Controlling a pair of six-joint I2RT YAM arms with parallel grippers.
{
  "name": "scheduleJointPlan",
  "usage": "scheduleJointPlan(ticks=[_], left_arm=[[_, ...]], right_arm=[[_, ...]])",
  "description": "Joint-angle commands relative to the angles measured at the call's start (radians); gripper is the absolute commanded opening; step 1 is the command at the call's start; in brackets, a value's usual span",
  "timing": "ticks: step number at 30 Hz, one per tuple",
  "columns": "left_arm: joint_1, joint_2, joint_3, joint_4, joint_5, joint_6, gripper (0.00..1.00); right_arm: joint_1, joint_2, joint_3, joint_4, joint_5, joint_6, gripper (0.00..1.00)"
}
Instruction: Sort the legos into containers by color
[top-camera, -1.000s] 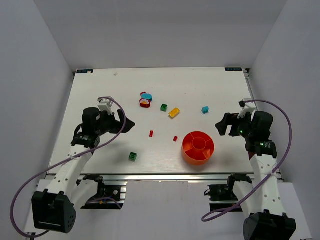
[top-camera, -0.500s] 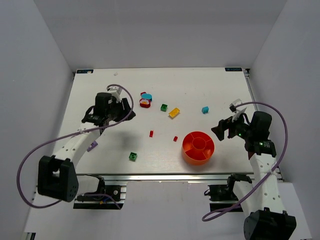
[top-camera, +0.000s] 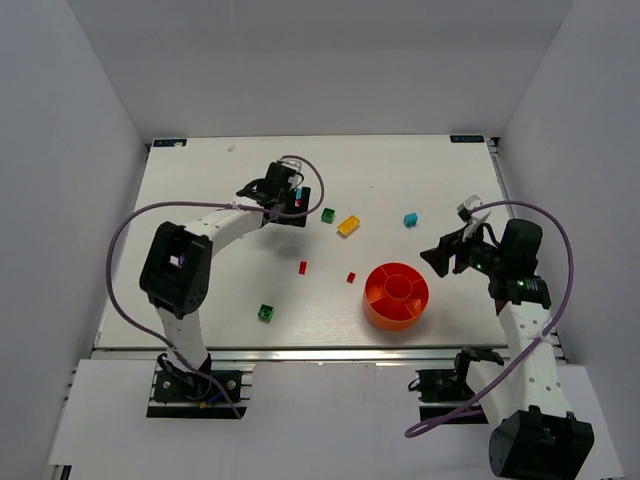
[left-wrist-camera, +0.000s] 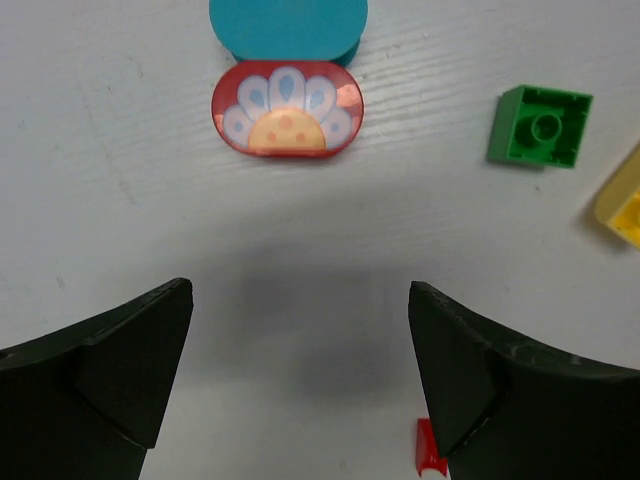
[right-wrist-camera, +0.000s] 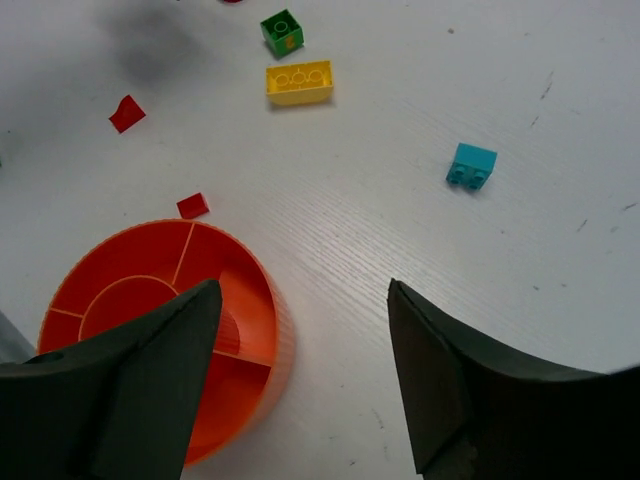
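Observation:
Next, my left gripper moves outward and down, since the red oval piece lies below and outward of the open fingers. It then closes on the red oval piece's rounded ends.
Legos lie scattered on the white table. In the left wrist view a red oval piece with a flower print (left-wrist-camera: 287, 110) touches a cyan round piece (left-wrist-camera: 288, 25), and both lie just ahead of my open, empty left gripper (left-wrist-camera: 300, 295) (top-camera: 293, 207). A green brick (left-wrist-camera: 540, 125) (top-camera: 328, 215) and a yellow brick (top-camera: 348, 225) lie to their right. The cyan brick (right-wrist-camera: 471, 165) (top-camera: 410, 220) sits apart. My right gripper (right-wrist-camera: 303, 290) (top-camera: 440, 258) hovers open beside the right rim of the orange-red tray (right-wrist-camera: 255, 300) (top-camera: 396, 312), whose containers show nothing inside.
Two small red pieces (top-camera: 303, 267) (top-camera: 351, 277) lie left of the tray. A second green brick (top-camera: 266, 313) rests near the front edge. The table's right edge (top-camera: 500, 200) runs close to the right arm.
My left arm has swung from the table's left side out to the red and cyan pieces at the back. The right gripper has shifted slightly, and its jaws have narrowed a little.

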Motion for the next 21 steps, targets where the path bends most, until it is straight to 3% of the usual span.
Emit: scheduleJointPlan(ticks=[1,12,21], left_arm=[[-0.010,0.042,0.116,-0.022,-0.131,0.073,0.98],[-0.010,0.286,0.367,-0.105,-0.108,0.102,0.98],[-0.001,0.383,0.516,-0.185,-0.045,0.087,0.98]], right_arm=[[-0.003,-0.020,0.001,0.041,0.028,0.023,0.74],[-0.004,-0.024,0.003,0.032,0.035,0.020,0.76],[-0.003,-0.026,0.001,0.035,0.034,0.017,0.77]])
